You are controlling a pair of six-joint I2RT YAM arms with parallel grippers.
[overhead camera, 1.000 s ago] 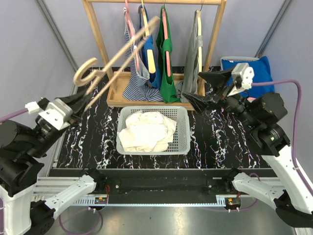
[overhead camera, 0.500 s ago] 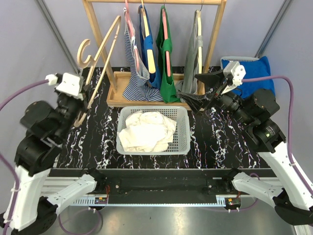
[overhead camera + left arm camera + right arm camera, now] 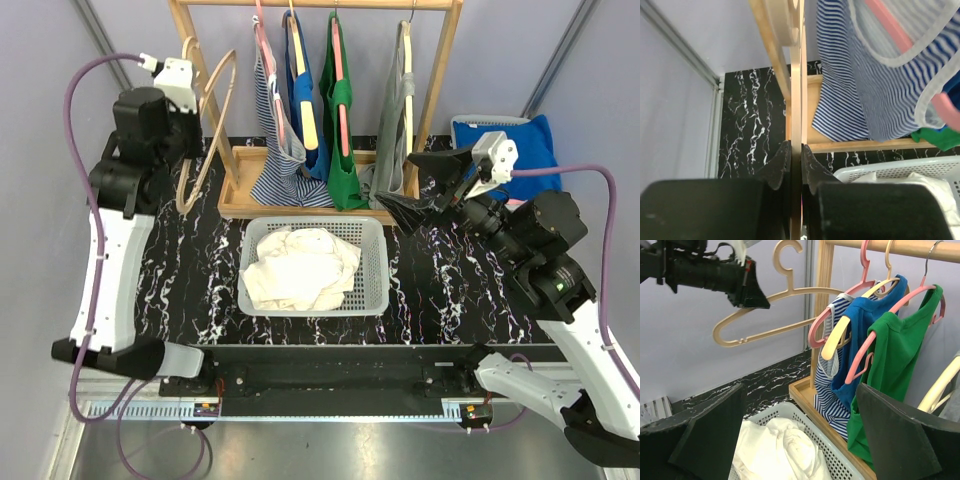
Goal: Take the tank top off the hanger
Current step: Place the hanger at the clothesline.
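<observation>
My left gripper will next move outward to the bare part of the rack's bar beside the striped top (image 3: 226, 3), hook the empty hanger there and let it go.
A white tank top (image 3: 300, 265) lies crumpled in the white basket (image 3: 375, 280), off any hanger; it also shows in the right wrist view (image 3: 775, 445). My left gripper (image 3: 192, 125) is shut on a bare beige hanger (image 3: 212, 115), held high beside the rack's left post. In the left wrist view the hanger's bar (image 3: 796, 95) is pinched between the jaws of the gripper (image 3: 796, 156). The right wrist view shows the hanger (image 3: 775, 315) empty. My right gripper (image 3: 425, 188) is open and empty, above the table right of the basket.
The wooden rack (image 3: 205, 75) carries a striped top (image 3: 272, 165), a blue top (image 3: 305, 110), a green top (image 3: 343, 130) and a grey one (image 3: 395, 130) on hangers. A blue cushion (image 3: 525, 145) sits at the back right. The rack's tray (image 3: 235, 195) borders the basket.
My left arm has lowered and swung the bare hanger back to the rack's left post. My right gripper shifted slightly and stays open.
</observation>
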